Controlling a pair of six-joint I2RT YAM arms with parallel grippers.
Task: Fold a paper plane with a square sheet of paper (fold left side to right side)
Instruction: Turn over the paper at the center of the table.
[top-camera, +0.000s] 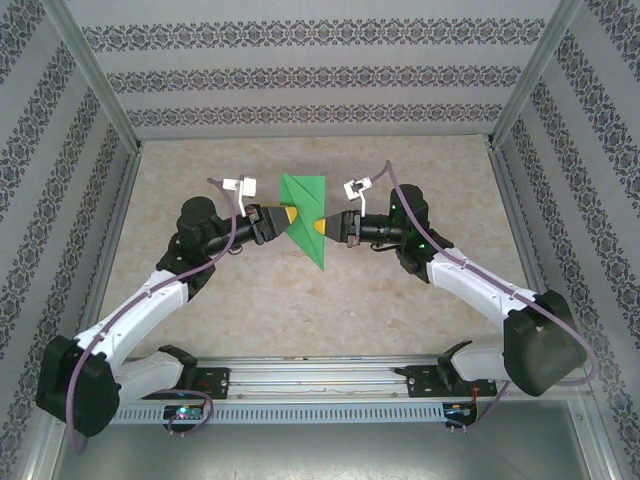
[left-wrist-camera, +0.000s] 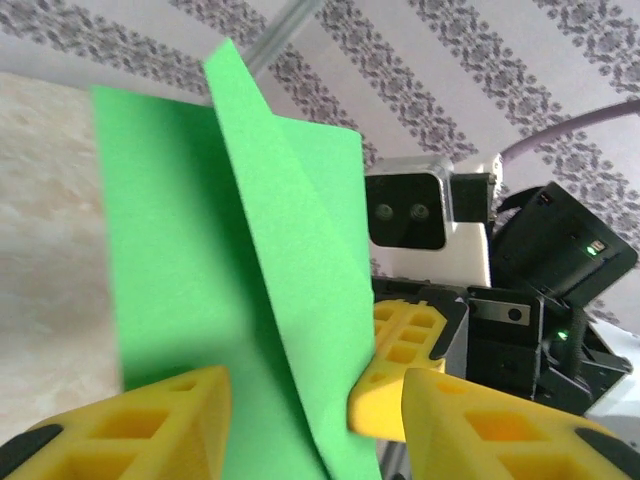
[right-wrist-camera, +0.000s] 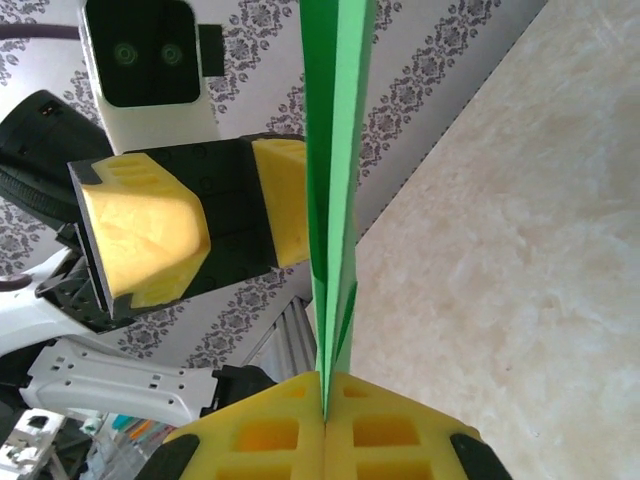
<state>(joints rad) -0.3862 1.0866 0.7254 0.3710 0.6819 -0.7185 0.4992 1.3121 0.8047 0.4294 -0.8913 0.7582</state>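
To release the paper plane (top-camera: 301, 196) at the middle of the table, my right gripper needs to move down first, turning its fingers down, as the plane hangs in midair.
The green paper is folded into a slim pointed paper plane (top-camera: 301, 196), held up in the air over the middle of the table between both grippers. My right gripper (top-camera: 320, 228) is shut on it; in the right wrist view the paper plane (right-wrist-camera: 335, 130) rises edge-on from the closed right gripper (right-wrist-camera: 323, 385). My left gripper (top-camera: 287, 215) is open. In the left wrist view the paper plane (left-wrist-camera: 200, 250) stands beyond the open fingertips of the left gripper (left-wrist-camera: 318, 405), with a right finger (left-wrist-camera: 400, 345) against it. One left finger (right-wrist-camera: 280, 200) sits right beside the paper.
The beige marbled table (top-camera: 200, 300) is boxed in by patterned walls and aluminium posts (top-camera: 95, 90). A metal rail (top-camera: 320, 375) carrying both arm bases runs along the near edge.
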